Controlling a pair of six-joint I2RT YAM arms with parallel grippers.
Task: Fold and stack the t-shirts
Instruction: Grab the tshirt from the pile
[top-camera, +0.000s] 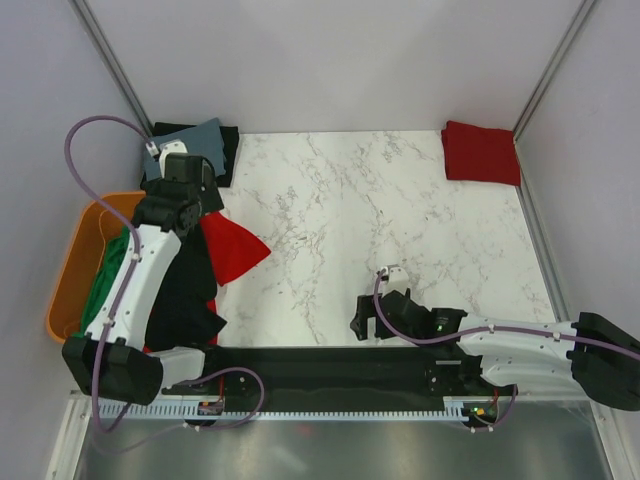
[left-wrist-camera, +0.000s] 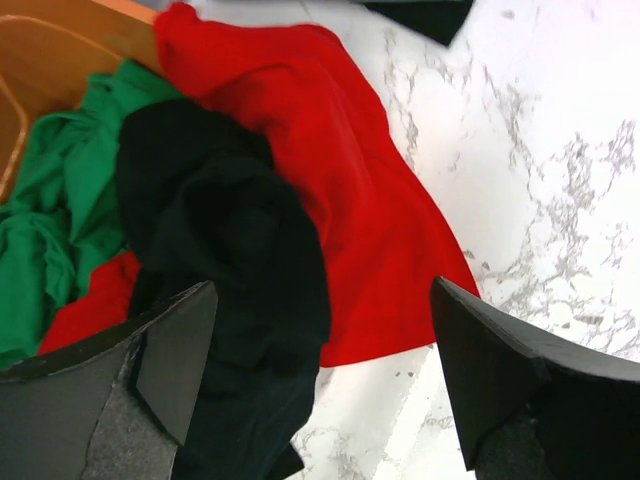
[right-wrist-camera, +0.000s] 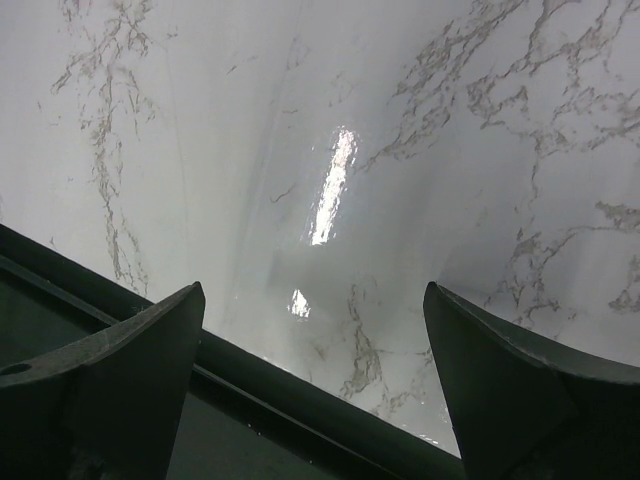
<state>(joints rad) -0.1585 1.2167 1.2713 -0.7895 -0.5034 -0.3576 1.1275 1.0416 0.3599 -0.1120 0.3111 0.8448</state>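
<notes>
My left gripper lowers its open fingers onto the black t-shirt's edge (top-camera: 201, 250) (left-wrist-camera: 306, 285) beside the red below it next, since that edge rests over the red t-shirt.
A loose red t-shirt (top-camera: 236, 250) lies at the table's left side, partly under a crumpled black t-shirt (top-camera: 186, 292) that spills out of the orange tub (top-camera: 66, 292). A green t-shirt (top-camera: 106, 278) lies in the tub. My left gripper (top-camera: 190, 202) hovers open and empty over this pile. In the left wrist view its gripper (left-wrist-camera: 325, 370) sits above the black shirt (left-wrist-camera: 220, 230), the red shirt (left-wrist-camera: 345, 180) and the green shirt (left-wrist-camera: 55, 200). A folded grey-blue shirt (top-camera: 190, 143) lies on a black one at the back left. A folded red shirt (top-camera: 481, 152) lies at the back right. My right gripper (top-camera: 364, 320) is open and empty.
The marble table (top-camera: 380, 220) lies between the piles. In the right wrist view the gripper (right-wrist-camera: 315, 380) hangs over bare marble by the dark front rail (right-wrist-camera: 300, 420). Grey walls close in the back and both sides.
</notes>
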